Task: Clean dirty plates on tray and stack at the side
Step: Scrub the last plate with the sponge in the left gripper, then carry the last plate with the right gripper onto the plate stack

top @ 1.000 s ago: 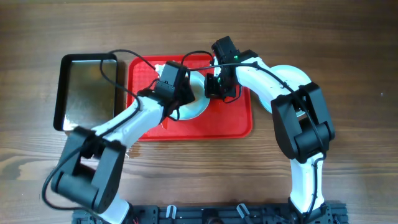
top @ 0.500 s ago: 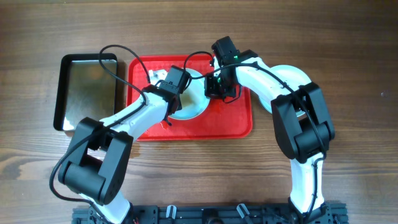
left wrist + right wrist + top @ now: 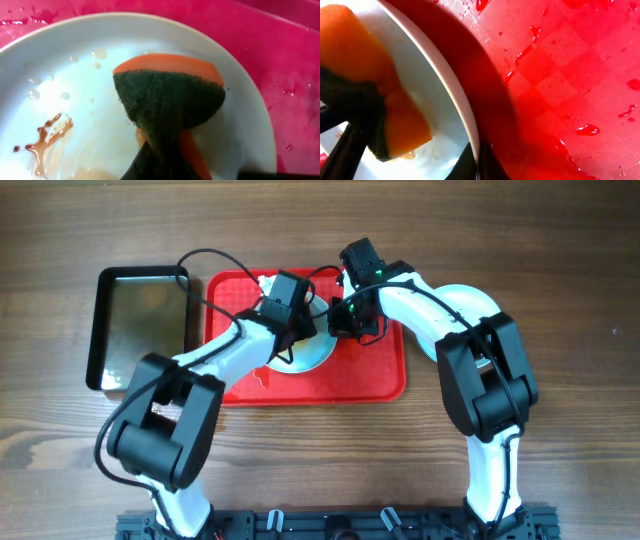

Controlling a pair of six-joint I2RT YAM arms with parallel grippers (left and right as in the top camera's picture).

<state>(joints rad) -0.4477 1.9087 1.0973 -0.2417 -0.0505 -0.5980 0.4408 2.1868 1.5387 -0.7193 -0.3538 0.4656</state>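
The plate goes up, to the right in the overhead view and down onto the other white plate (image 3: 466,302) in my right gripper next, since that one lies beside the tray (image 3: 370,375).
A white plate (image 3: 318,355) lies on the red tray (image 3: 370,375). My left gripper (image 3: 290,315) is shut on an orange sponge with a dark green scrub face (image 3: 170,100) and presses it on the plate (image 3: 60,65). A brown-orange smear (image 3: 47,137) and water drops remain on the plate's left part. My right gripper (image 3: 345,320) is shut on the plate's right rim (image 3: 445,95), one finger on each side (image 3: 477,160). The sponge also shows in the right wrist view (image 3: 365,65). Another white plate (image 3: 475,300) lies on the table right of the tray, partly hidden by my right arm.
A dark metal pan (image 3: 140,330) stands left of the tray. The tray floor (image 3: 560,75) is wet with drops. Both arms cross over the tray's back half. Wooden table (image 3: 570,380) surrounds everything.
My left gripper has moved the sponge toward the back right of the plate, and its arm has swung right. The right gripper has stayed on the rim.
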